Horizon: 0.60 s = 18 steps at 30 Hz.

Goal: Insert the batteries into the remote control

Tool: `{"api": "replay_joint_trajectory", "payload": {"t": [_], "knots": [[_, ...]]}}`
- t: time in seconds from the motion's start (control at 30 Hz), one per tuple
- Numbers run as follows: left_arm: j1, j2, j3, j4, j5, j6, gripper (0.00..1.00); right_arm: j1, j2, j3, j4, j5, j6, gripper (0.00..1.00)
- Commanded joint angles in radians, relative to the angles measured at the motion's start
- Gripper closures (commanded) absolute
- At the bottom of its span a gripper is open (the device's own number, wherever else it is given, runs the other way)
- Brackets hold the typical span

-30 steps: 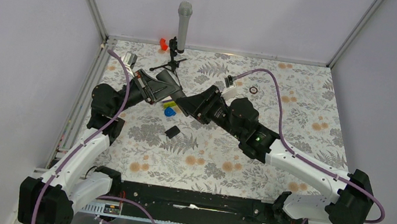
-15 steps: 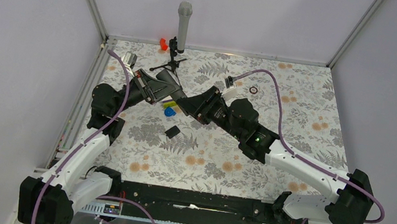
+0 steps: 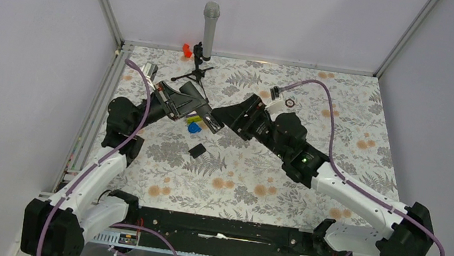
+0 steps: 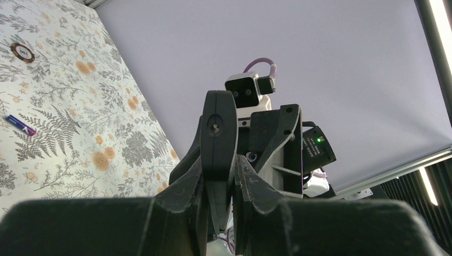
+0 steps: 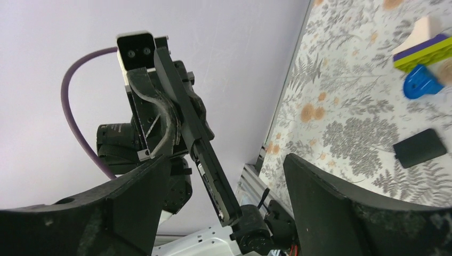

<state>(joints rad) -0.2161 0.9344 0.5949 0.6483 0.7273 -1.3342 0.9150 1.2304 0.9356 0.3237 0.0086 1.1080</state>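
Observation:
The tabletop [image 3: 227,173] between the black piece and the orange flowers is below and back from my right gripper, so my right gripper will next tip its open fingers downward and lower them there.
My left gripper [image 3: 203,114] is shut on the remote control [image 3: 211,123], a slim black bar that sticks out to the right above the table. In the left wrist view the remote [image 4: 218,128] stands end-on between the fingers [image 4: 186,184]. My right gripper [image 3: 227,116] is open and empty, just right of the remote's tip. In the right wrist view its fingers [image 5: 117,208] stand wide apart and the remote [image 5: 213,176] shows an open compartment with what looks like a battery inside. A purple battery [image 4: 21,125] lies on the table. A small flat black piece [image 3: 196,150] lies in front.
A blue piece [image 3: 193,128] and a green-and-purple block [image 5: 421,50] lie under the grippers. A grey microphone [image 3: 209,28] on a black stand is at the back beside a red object [image 3: 186,49]. A small poker chip [image 3: 290,102] lies at the back right.
My right gripper has drawn back to the right and away from the remote, which it was up against before. My left gripper still holds the remote in nearly the same place.

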Motion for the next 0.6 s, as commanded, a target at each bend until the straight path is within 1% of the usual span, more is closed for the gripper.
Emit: {"api": "replay_joint_trajectory", "payload": {"t": [0.0,0.1,0.17,0.27,0.37,0.43,0.57], "knots": [[0.0,-0.004,0.004,0.032,-0.034,0.081,1.0,-0.057,-0.075,-0.035,0.019,-0.033,-0.071,0.15],[-0.004,-0.022,0.024,-0.154,-0.078,0.229,1.0,-0.091,-0.099,-0.064,-0.048,-0.04,-0.144,0.15],[-0.021,-0.043,0.04,-0.313,-0.147,0.34,1.0,-0.114,-0.108,-0.085,-0.101,-0.056,-0.224,0.15],[-0.09,-0.035,0.063,-0.494,-0.247,0.468,1.0,-0.135,-0.11,-0.11,-0.177,-0.074,-0.326,0.16],[-0.17,0.027,0.083,-0.613,-0.339,0.524,1.0,-0.138,-0.085,-0.13,-0.255,-0.078,-0.415,0.19],[-0.221,0.089,0.103,-0.676,-0.423,0.538,1.0,-0.138,-0.048,-0.156,-0.279,-0.091,-0.452,0.23],[-0.315,0.261,0.198,-0.84,-0.574,0.551,1.0,-0.14,0.008,-0.235,-0.265,-0.11,-0.457,0.34]]}}
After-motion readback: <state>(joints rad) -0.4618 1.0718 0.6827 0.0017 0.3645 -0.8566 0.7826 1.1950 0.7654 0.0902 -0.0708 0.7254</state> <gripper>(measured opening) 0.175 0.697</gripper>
